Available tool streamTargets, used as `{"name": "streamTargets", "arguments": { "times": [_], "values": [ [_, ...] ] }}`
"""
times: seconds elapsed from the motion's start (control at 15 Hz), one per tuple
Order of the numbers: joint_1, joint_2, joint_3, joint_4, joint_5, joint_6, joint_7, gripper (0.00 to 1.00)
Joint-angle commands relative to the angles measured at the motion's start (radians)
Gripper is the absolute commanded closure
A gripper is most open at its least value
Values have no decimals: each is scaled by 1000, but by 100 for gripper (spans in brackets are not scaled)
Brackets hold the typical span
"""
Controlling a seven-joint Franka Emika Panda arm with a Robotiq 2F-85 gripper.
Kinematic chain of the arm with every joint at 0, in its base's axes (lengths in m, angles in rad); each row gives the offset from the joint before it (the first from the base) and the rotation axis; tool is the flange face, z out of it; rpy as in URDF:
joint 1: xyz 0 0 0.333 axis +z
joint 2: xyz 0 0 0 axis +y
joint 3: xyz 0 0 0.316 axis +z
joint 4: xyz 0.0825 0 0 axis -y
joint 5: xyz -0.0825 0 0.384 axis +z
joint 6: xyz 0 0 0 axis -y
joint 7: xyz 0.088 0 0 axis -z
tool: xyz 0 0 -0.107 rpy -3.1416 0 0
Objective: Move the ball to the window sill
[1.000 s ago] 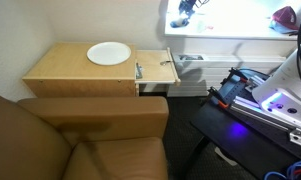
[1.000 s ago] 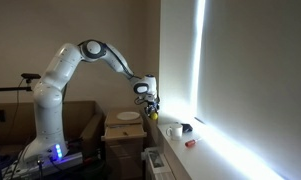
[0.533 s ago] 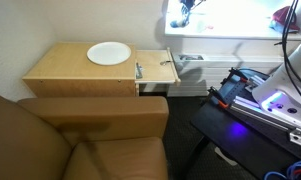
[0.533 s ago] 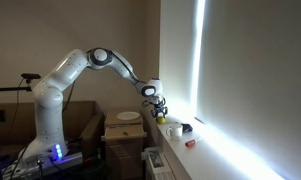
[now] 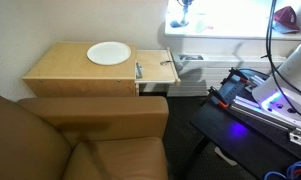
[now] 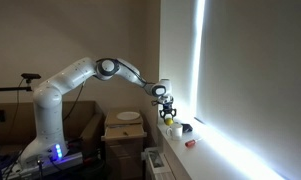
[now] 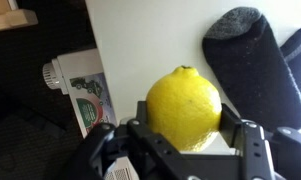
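Observation:
The yellow ball still hangs above the sill, so my gripper needs to lower next toward the bare patch of sill beside the dark sock and let go of the ball there.
The yellow ball (image 7: 183,100) sits between the two black fingers of my gripper (image 7: 185,130), which is shut on it. Below it lies the white window sill (image 7: 140,50). In an exterior view my gripper (image 6: 167,105) hangs just over the far end of the sill (image 6: 205,158), with the ball (image 6: 170,117) as a yellow spot under it. In an exterior view my gripper (image 5: 185,12) is a dark shape over the washed-out sill (image 5: 225,28); the ball is not discernible there.
A dark sock-like thing (image 7: 252,55) lies on the sill right beside the ball. A white object (image 6: 176,129) and a red one (image 6: 190,143) rest on the sill. A white plate (image 5: 109,53) stands on the wooden cabinet (image 5: 60,70). A brown armchair (image 5: 80,140) fills the front.
The arm has reached from above the cabinet out over the window sill, carrying the ball, and has come lower toward the sill.

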Motion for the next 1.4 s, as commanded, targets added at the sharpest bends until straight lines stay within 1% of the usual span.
{"name": "streamTargets", "arguments": {
  "times": [0.0,0.2,0.47,0.53,0.6,0.67,0.8,0.87,0.93,1.13,1.33],
  "values": [
    [-36,145,25,198,-22,-64,125,56],
    [-44,225,19,285,-35,-69,237,56],
    [-86,258,37,359,-40,-107,317,56],
    [-101,265,46,373,-34,-121,332,38],
    [-118,271,58,387,-27,-136,343,8],
    [-138,273,78,399,-18,-151,336,7],
    [-180,274,125,418,6,-161,301,0],
    [-184,256,127,403,36,-152,273,0],
    [-197,244,145,398,45,-147,254,0],
    [-210,173,158,375,63,-109,174,0],
    [-214,75,156,339,63,-131,100,0]
  ]
}}
